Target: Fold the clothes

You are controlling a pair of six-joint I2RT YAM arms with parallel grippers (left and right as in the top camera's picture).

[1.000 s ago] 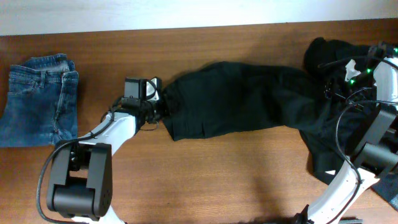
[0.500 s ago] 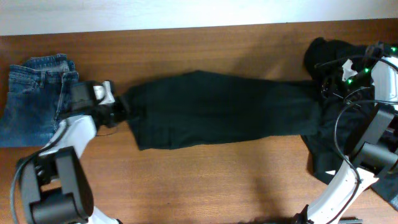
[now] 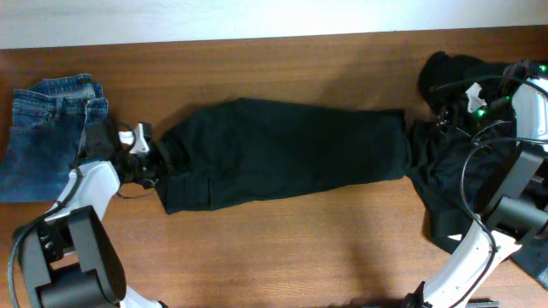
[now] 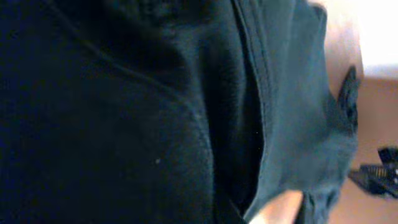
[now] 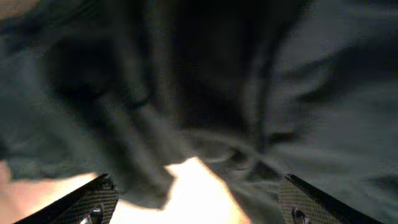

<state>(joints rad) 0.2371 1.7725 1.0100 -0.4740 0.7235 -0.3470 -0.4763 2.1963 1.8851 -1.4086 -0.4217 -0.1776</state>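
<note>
The bare wood at the front of the table is clear, so the left gripper will next pull the held end of the black garment back over it and release it there.
A long black garment [image 3: 282, 154] lies stretched across the middle of the table. My left gripper [image 3: 163, 160] is shut on its left end. The left wrist view is filled with that black fabric [image 4: 124, 112], and its fingers are hidden. A folded pair of faded blue jeans [image 3: 51, 137] lies at the far left. A heap of black clothes [image 3: 454, 180] lies at the far right. My right gripper [image 3: 438, 120] hovers over the heap's left part. In the right wrist view its fingers [image 5: 202, 202] are wide apart, with black fabric [image 5: 249, 74] beyond them.
The brown wooden table [image 3: 300, 257] shows bare wood along the front and back. A bit of bluish cloth [image 3: 535, 257] shows at the bottom right corner. The left arm's base stands at the front left, the right arm's at the front right.
My left gripper has dragged the black garment leftward toward the jeans, and the garment's right end has drawn away from the heap. The right arm has hardly moved.
</note>
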